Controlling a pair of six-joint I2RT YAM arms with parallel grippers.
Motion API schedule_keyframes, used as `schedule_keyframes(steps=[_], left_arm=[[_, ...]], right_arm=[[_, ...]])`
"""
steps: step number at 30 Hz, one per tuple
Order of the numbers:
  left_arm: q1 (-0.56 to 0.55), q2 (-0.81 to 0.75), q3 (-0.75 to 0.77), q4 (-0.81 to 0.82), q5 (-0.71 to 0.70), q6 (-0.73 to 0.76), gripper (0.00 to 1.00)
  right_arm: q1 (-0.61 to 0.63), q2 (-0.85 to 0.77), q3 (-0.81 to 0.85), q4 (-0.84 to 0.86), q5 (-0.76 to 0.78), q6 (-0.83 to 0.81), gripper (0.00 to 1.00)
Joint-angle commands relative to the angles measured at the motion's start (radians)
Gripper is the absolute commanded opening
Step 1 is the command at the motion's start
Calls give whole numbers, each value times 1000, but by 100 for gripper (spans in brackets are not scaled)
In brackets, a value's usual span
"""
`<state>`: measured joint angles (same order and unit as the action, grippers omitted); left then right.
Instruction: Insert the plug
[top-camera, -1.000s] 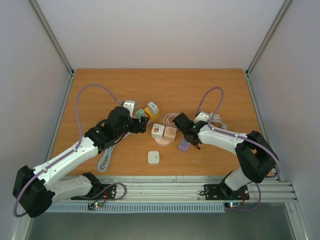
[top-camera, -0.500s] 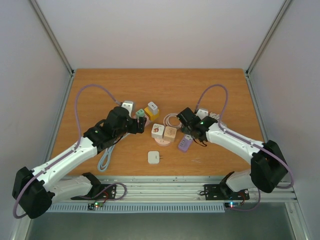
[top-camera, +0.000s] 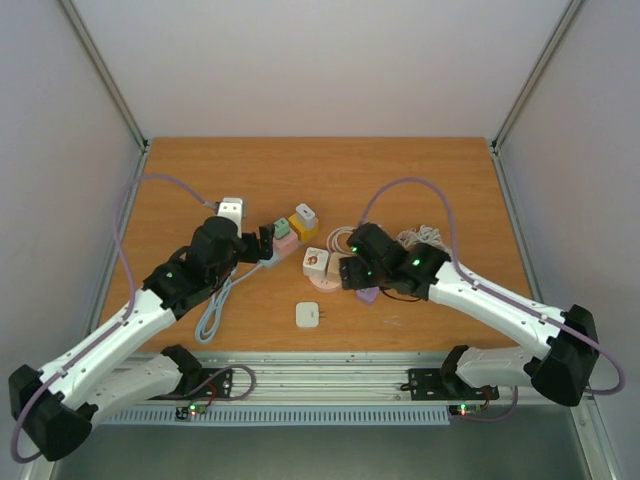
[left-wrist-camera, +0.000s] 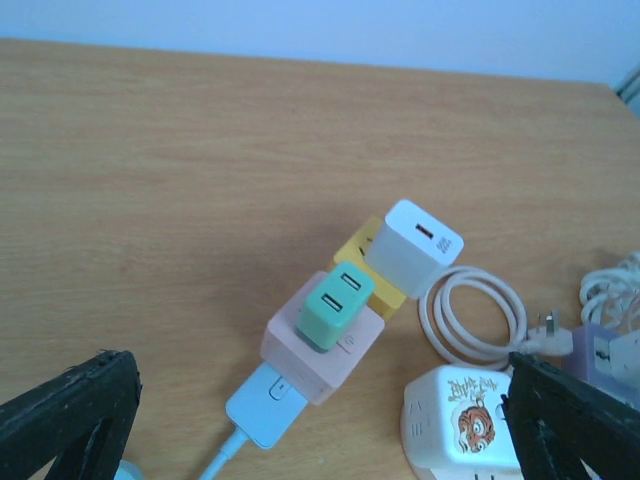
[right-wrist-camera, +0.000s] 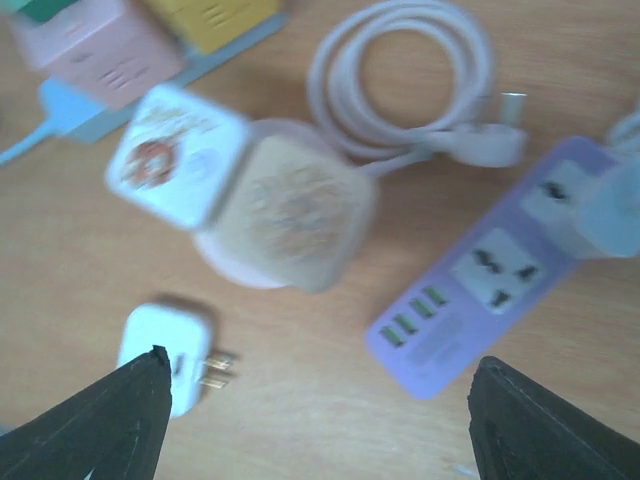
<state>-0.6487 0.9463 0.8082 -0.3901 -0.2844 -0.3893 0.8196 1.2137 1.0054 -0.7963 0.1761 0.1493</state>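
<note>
I need to move my right gripper back and down next and turn it to fit around the white plug's body (top-camera: 307, 315) (right-wrist-camera: 163, 350), clear of the white plug's pins, because the pins stick out from one edge of the plug.
The white plug (top-camera: 308, 314) lies loose on the table, its two prongs (right-wrist-camera: 213, 370) pointing right toward the purple power strip (right-wrist-camera: 480, 275). My right gripper (right-wrist-camera: 322, 365) hovers open over the gap between plug and strip, holding nothing; from above it (top-camera: 350, 270) covers the beige cube (right-wrist-camera: 295, 210) and part of the strip (top-camera: 368, 295). My left gripper (left-wrist-camera: 318, 400) is open wide and empty, just short of the pink cube socket (left-wrist-camera: 325, 350), which carries a green charger (left-wrist-camera: 335, 308) and sits on a blue power strip (left-wrist-camera: 265, 405).
A white tiger-print cube (right-wrist-camera: 175, 155) stands beside the beige cube on a round pink base (top-camera: 325, 284). A yellow cube with a white charger (left-wrist-camera: 420, 245) sits behind the pink one. A coiled white cable (right-wrist-camera: 400, 70) lies at the back, and a blue cord (top-camera: 210, 320) trails at the left.
My right gripper has opened and swung left from the purple strip to above the cubes. The left arm has drawn back slightly to the left, still open.
</note>
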Motion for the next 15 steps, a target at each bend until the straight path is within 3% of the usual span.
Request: schedule_keyframes(steps=[1, 7, 15], left_arm=[[7, -77, 33, 3, -101, -24, 99], [7, -180, 25, -8, -194, -50, 99], [6, -257, 8, -10, -235, -37, 99]], right_arm=[[152, 76, 65, -16, 41, -60, 82], [313, 283, 115, 29, 104, -60, 86], [325, 447, 127, 136, -5, -76, 91]])
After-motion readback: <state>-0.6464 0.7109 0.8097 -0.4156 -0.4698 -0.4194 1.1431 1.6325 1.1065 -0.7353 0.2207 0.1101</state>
